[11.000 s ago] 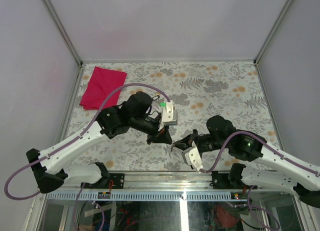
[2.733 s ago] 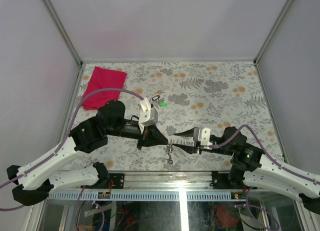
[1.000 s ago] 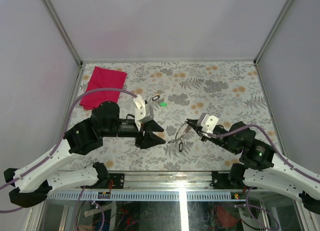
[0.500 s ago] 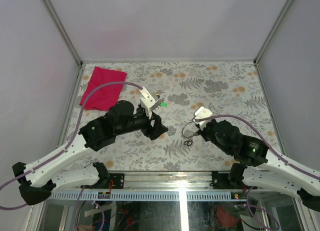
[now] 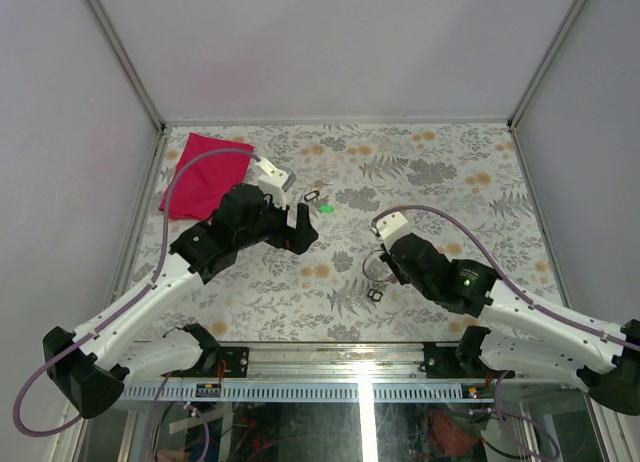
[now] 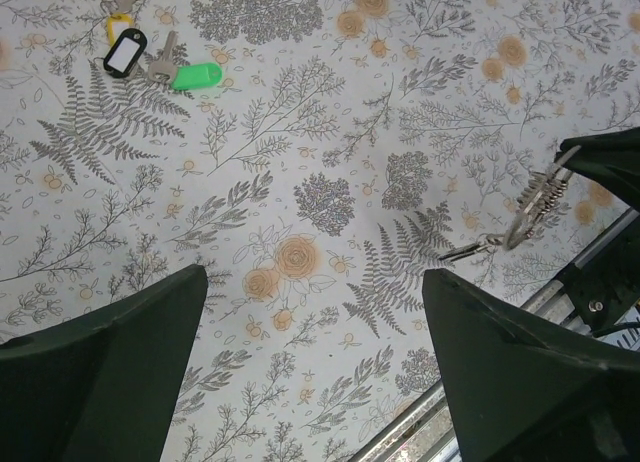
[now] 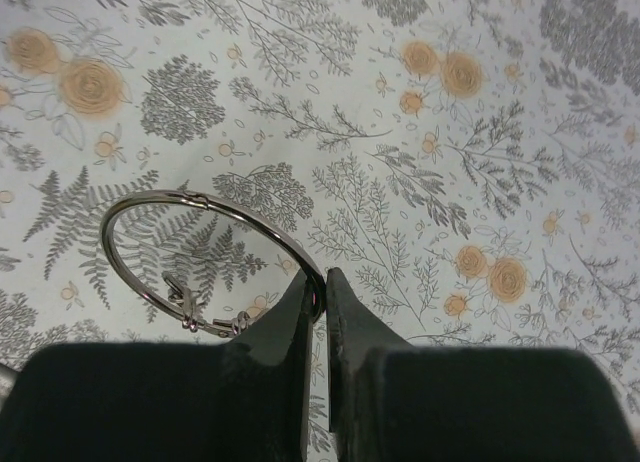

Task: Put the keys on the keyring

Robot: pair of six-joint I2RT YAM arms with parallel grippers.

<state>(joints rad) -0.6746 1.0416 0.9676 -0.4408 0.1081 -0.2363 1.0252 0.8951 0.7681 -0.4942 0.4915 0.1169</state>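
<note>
My right gripper carries the hanging keyring outward by the peach roses next, lowers it flat and lets go of its rim, as the tabletop there is clear.
The keyring (image 7: 205,210) is a thin silver wire ring with small silvery loops (image 7: 187,304). My right gripper (image 7: 322,282) is shut on its rim. From above, the keyring (image 5: 371,266) hangs at the right gripper (image 5: 382,265), low over the table's middle front, and small metal clasps dangle from it. Loose keys (image 5: 316,192) lie farther back with a bright green piece (image 5: 326,208). In the left wrist view these keys (image 6: 126,52) lie at the top left. My left gripper (image 5: 303,229) hovers near them, open and holding nothing (image 6: 312,277). The keyring (image 6: 530,204) also shows there at the right.
A red cloth (image 5: 205,172) lies at the back left corner of the flowered tabletop (image 5: 440,172). A metal rail (image 5: 330,352) runs along the near edge, just beyond the keyring in the left wrist view (image 6: 590,282). Grey walls close in the table's sides.
My left gripper has opened wide and swung back toward the loose keys. The right gripper has turned and moved well across and down with the keyring still pinched.
</note>
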